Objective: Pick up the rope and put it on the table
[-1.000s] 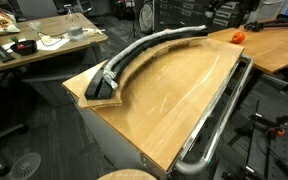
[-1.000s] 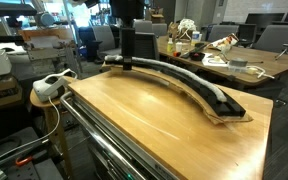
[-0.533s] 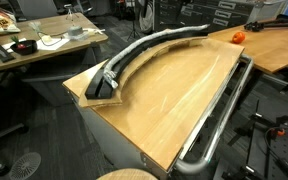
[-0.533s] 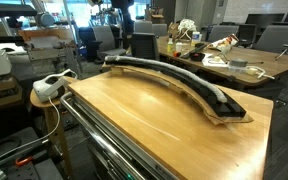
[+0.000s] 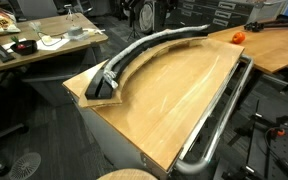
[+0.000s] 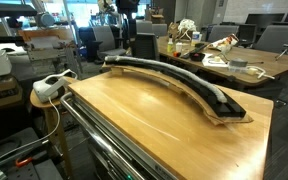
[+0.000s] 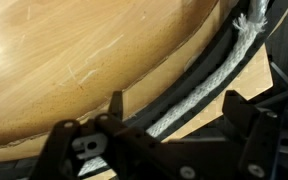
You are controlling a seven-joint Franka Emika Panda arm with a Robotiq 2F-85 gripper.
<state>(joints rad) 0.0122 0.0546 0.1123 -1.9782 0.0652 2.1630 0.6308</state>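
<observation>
I will next move my gripper down and toward the upper right in the wrist view onto the rope's frayed end point(image 5: 109, 76) point(image 7: 249, 27), since that end is beyond my open fingers.
The light grey-white braided rope point(image 5: 110, 75) lies inside the curved black channel track point(image 5: 106, 84) along the far edge of the wooden table point(image 5: 174, 95). Both exterior views show it point(image 6: 184, 80). In the wrist view the rope point(image 7: 199, 88) runs diagonally in the track, its frayed end point(image 7: 246, 22) at the upper right. My gripper point(image 7: 174, 108) is open and empty above the rope, one finger on each side, not touching it. In the exterior views the gripper also point(image 6: 125, 5) shows at the top edge.
A silver tube rail point(image 5: 220, 118) runs along the table's near side. An orange ball point(image 5: 237, 36) sits on the orange-toned table point(image 5: 276, 45). A cluttered desk point(image 5: 34, 45) stands beside it. A white VR headset point(image 6: 49, 86) lies on a stool.
My gripper has moved left in exterior view 1 and away from the camera in exterior view 2. The rope has not moved.
</observation>
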